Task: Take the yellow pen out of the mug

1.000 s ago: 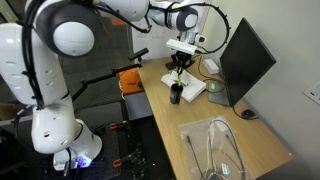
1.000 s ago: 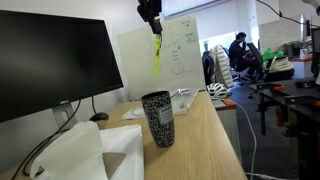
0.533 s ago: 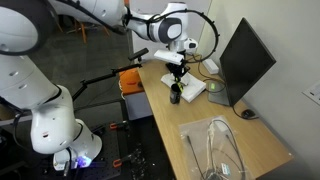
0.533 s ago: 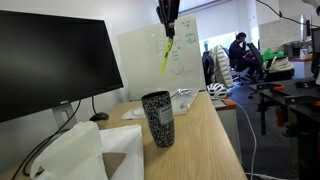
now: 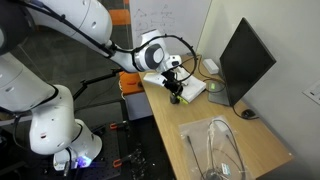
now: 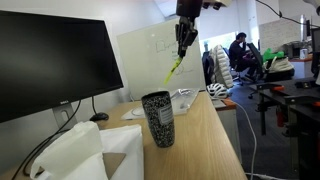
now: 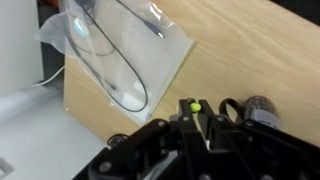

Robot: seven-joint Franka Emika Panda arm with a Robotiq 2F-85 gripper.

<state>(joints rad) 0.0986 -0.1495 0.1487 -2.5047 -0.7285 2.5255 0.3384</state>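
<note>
The gripper lowers the yellow pen (image 6: 173, 69) away from the mug (image 6: 157, 118) next, toward the open wooden table, since the pen hangs close to the mug's rim.
The small black speckled mug (image 6: 157, 118) stands on the wooden table (image 6: 205, 140); it also shows in an exterior view (image 5: 175, 98) and in the wrist view (image 7: 264, 110), to the right of the fingers. My gripper (image 6: 183, 50) is shut on the top of the yellow pen (image 6: 173, 69). The pen hangs tilted, wholly outside the mug, above it and to its right. In the wrist view the pen's yellow-green end (image 7: 196, 105) sits pinched between the black fingers. In an exterior view the gripper (image 5: 172, 76) hovers just above the mug.
A dark monitor (image 6: 50, 65) stands on the table behind the mug. A clear plastic bag with a cable (image 7: 120, 50) lies at the near end (image 5: 220, 145). White paper (image 5: 192, 88) lies by the mug. A whiteboard (image 6: 150, 60) and a seated person (image 6: 240, 50) are beyond.
The gripper has carried the pen sideways away from above the mug, and the pen now hangs tilted instead of upright. The arm has swung lower over the table edge.
</note>
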